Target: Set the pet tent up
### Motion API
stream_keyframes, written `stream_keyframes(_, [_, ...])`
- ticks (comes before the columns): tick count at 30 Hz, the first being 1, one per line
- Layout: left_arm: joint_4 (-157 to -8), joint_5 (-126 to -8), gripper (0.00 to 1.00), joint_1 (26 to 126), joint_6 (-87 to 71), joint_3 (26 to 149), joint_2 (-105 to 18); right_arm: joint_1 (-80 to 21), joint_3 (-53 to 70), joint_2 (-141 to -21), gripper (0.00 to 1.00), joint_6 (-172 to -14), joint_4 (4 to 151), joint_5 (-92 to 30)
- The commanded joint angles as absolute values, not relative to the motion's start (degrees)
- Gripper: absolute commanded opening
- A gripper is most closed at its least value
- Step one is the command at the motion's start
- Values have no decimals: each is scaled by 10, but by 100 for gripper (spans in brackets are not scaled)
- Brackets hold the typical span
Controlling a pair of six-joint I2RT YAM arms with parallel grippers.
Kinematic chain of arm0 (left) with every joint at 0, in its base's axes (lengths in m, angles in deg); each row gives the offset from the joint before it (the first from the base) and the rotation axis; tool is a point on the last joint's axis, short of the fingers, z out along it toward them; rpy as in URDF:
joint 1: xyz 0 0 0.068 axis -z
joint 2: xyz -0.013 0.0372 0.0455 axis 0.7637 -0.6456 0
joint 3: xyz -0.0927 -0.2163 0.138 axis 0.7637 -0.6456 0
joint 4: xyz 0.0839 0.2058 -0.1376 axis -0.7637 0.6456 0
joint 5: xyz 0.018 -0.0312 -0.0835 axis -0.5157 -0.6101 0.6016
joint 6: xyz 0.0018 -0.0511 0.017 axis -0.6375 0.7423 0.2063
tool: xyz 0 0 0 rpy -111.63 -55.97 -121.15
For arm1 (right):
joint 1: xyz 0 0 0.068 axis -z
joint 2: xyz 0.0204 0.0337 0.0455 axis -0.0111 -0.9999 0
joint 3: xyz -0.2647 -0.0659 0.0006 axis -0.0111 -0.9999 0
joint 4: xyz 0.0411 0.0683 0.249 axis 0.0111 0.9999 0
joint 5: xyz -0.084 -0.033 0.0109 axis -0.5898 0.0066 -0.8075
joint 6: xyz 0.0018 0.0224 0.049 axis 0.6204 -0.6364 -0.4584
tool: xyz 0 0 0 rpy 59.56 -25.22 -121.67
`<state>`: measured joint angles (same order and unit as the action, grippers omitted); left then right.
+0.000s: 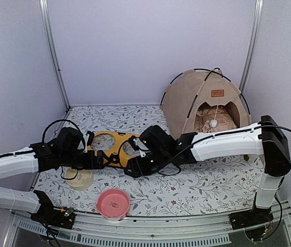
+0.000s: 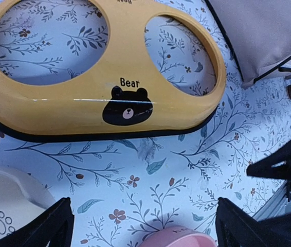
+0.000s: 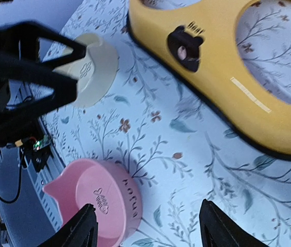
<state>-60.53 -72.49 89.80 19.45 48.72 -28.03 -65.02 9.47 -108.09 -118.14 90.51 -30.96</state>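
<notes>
The bowl's thin side stands clear. My right gripper needs to move down and toward the table's front edge next, to the pink bowl's tent-side rim (image 1: 128, 201) (image 3: 128, 212).
The beige pet tent (image 1: 189, 98) stands upright at the back right of the table, black poles arched over it, brown label above the doorway and a white pom-pom (image 1: 215, 123) hanging in the opening. A tan cushion lies inside. A corner of the tent (image 2: 258, 36) shows at the top right of the left wrist view. My left gripper (image 1: 100, 159) is open and empty above the floral cloth, near the yellow bowl stand (image 1: 112, 145). My right gripper (image 1: 131, 170) is open and empty, just right of the left one, low over the cloth.
The yellow two-hole bear stand (image 2: 84, 103) lies flat mid-table, also in the right wrist view (image 3: 228, 77). A cream bowl (image 1: 79, 178) sits front left, a pink bowl (image 1: 113, 203) at the front edge. The floral cloth (image 1: 207, 185) covers the table.
</notes>
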Motion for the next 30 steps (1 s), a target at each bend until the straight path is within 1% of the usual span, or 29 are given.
stream_keyframes(1, [-602, -745, 96, 896, 179, 507, -278, -698, 96, -1093, 70, -1187, 942, -312])
stream_keyframes(8, [-590, -769, 97, 884, 165, 519, -275, -748, 127, -1148, 68, -1211, 959, -317])
stream_keyframes(16, [-589, -773, 97, 860, 151, 519, -262, -762, 151, -1177, 61, -1225, 989, -329])
stream_keyframes(26, [-598, -763, 97, 841, 141, 508, -250, -771, 217, -1219, 40, -1223, 1057, -355])
stream_keyframes(30, [-603, -758, 98, 835, 140, 502, -244, -772, 234, -1235, 35, -1222, 1076, -361])
